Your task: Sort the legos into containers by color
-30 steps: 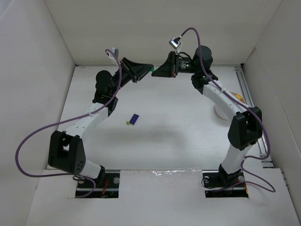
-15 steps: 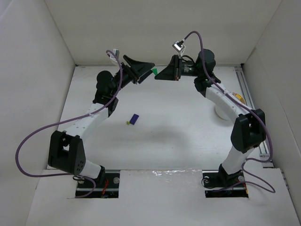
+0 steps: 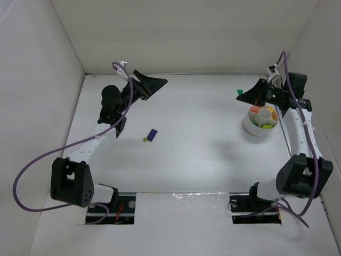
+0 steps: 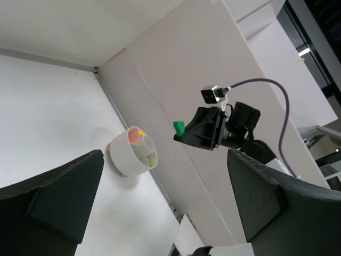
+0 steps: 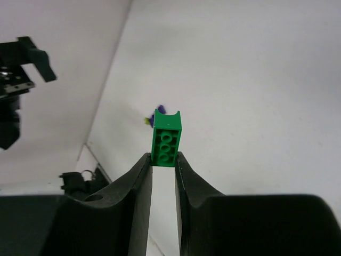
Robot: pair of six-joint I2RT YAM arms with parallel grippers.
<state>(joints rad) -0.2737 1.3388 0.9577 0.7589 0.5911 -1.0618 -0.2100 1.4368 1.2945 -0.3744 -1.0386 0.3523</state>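
Observation:
I will swing my right gripper back and tip it down over the bowl's wedge beside the lime one and release the lego, because green already shows in that wedge.
My right gripper (image 5: 163, 160) is shut on a dark green lego (image 5: 165, 140), pinching its lower end. From above, that gripper (image 3: 243, 96) holds the green lego (image 3: 240, 92) in the air just left of the round white bowl (image 3: 254, 129), whose wedge containers show red, orange, yellow and lime pieces. A purple lego (image 3: 152, 135) and a tiny lime one (image 3: 144, 139) lie together on the table left of centre. At the back left my left gripper (image 3: 155, 88) hangs open and empty. Its wrist view looks across at the bowl (image 4: 125, 160) and the green lego (image 4: 179, 127).
White walls enclose the table on the left, back and right. A metal rail (image 3: 279, 101) runs along the right edge behind the bowl. Purple cables loop off both arms.
My left gripper opened, letting go of the green lego, and drew back to the left. The right arm swung from the back middle to beside the bowl, carrying the green lego.

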